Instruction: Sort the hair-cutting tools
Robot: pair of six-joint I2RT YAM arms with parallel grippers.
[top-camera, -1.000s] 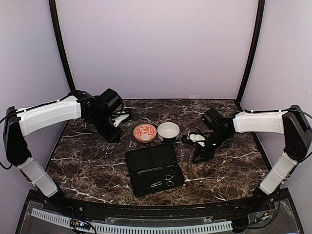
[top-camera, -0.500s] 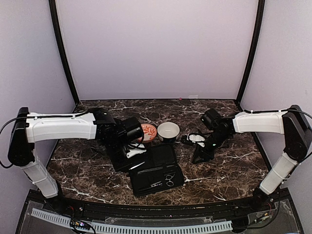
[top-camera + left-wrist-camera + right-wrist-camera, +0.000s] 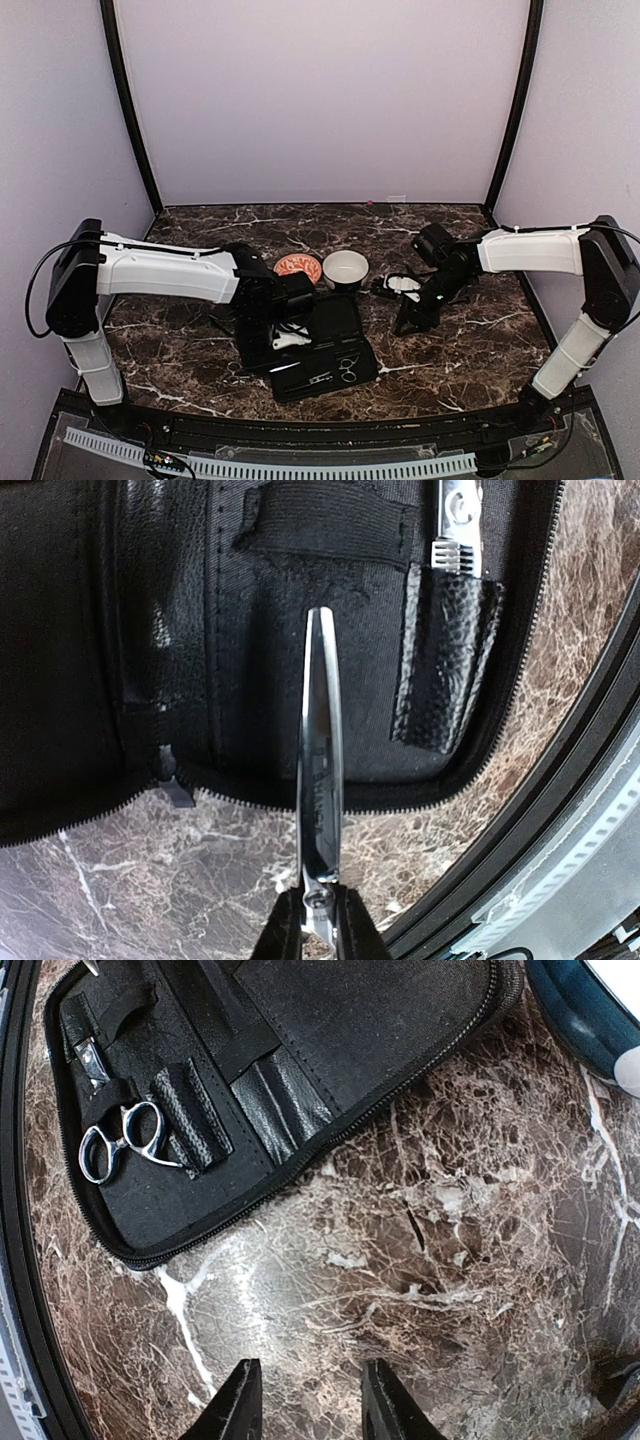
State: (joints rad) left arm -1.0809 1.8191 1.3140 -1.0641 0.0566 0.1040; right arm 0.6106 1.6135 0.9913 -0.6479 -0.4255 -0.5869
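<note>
I will next slide my left gripper to the right in the top view, so the silvery scissors' blades go under the empty black strap that their tips point at, and then release the scissors.
My left gripper is shut on a pair of silvery scissors. Their closed tips reach in over the near left edge of the open black case. In the top view this gripper hangs low at the case's front left corner. A pair of scissors with ring handles lies tucked in the case, also seen in the top view. A slim toothed tool sits in a leather pocket beside it. My right gripper is open and empty over bare marble to the right of the case.
An orange-patterned bowl and a white bowl stand just behind the case. The table's black front rail runs close to the left gripper.
My left arm has swung from the back left, past the orange bowl, down to the case's front left corner. The right arm has not moved.
</note>
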